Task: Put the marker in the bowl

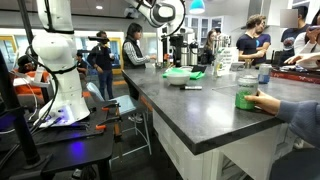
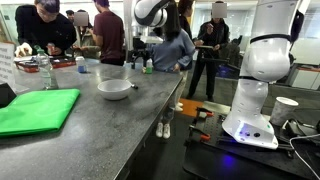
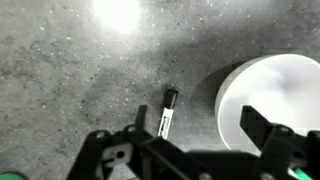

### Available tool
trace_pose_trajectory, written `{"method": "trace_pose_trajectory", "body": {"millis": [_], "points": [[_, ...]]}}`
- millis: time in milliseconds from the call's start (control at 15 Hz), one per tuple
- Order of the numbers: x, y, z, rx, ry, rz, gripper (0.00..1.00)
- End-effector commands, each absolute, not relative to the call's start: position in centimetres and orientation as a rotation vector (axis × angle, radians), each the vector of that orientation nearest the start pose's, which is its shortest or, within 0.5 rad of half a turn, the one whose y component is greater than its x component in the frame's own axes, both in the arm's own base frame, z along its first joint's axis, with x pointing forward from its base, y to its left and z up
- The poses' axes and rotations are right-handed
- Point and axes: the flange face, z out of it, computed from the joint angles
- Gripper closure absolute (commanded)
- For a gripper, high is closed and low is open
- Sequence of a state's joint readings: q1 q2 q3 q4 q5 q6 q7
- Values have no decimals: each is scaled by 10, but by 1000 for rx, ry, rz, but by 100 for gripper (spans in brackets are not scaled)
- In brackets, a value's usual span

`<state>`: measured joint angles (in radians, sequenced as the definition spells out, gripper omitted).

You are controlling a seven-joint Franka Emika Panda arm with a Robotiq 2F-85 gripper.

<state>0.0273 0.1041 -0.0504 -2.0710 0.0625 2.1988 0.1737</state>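
My gripper lowers and shifts away from the bowl onto the marker's white part next, since the marker [image 3: 167, 112] on the counter is nearer one open finger.
A black and white marker [image 3: 167, 112] lies flat on the grey speckled counter, just left of the white bowl [image 3: 275, 95] in the wrist view. My gripper [image 3: 195, 122] is open and empty, hovering above the counter. Its left finger is near the marker's lower end and its right finger is over the bowl's edge. In both exterior views the gripper [image 1: 178, 45] [image 2: 146, 52] hangs above the counter, near the bowl [image 1: 178, 74] [image 2: 114, 89]. The marker shows as a small dark stick beside the bowl [image 1: 191, 87] [image 2: 133, 85].
A green cloth [image 2: 38, 110] lies on the counter near the bowl. A green drink can [image 1: 245, 99] stands on the counter, gripped by a person's hand. Bottles [image 2: 45, 68] and several people line the far side. The counter edge [image 2: 165, 115] drops off towards the robot base [image 2: 250, 115].
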Motion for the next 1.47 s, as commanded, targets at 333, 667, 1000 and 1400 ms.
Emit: {"method": "trace_pose_trajectory", "body": {"millis": [333,667,1000,1400], "points": [[618,-24,334,-3041,657,76,0],[620,-33,293,-3030,669,117,0],[631,-37,283,-3036,669,75,15],[640,-43,268,-3037,672,95,47]]}}
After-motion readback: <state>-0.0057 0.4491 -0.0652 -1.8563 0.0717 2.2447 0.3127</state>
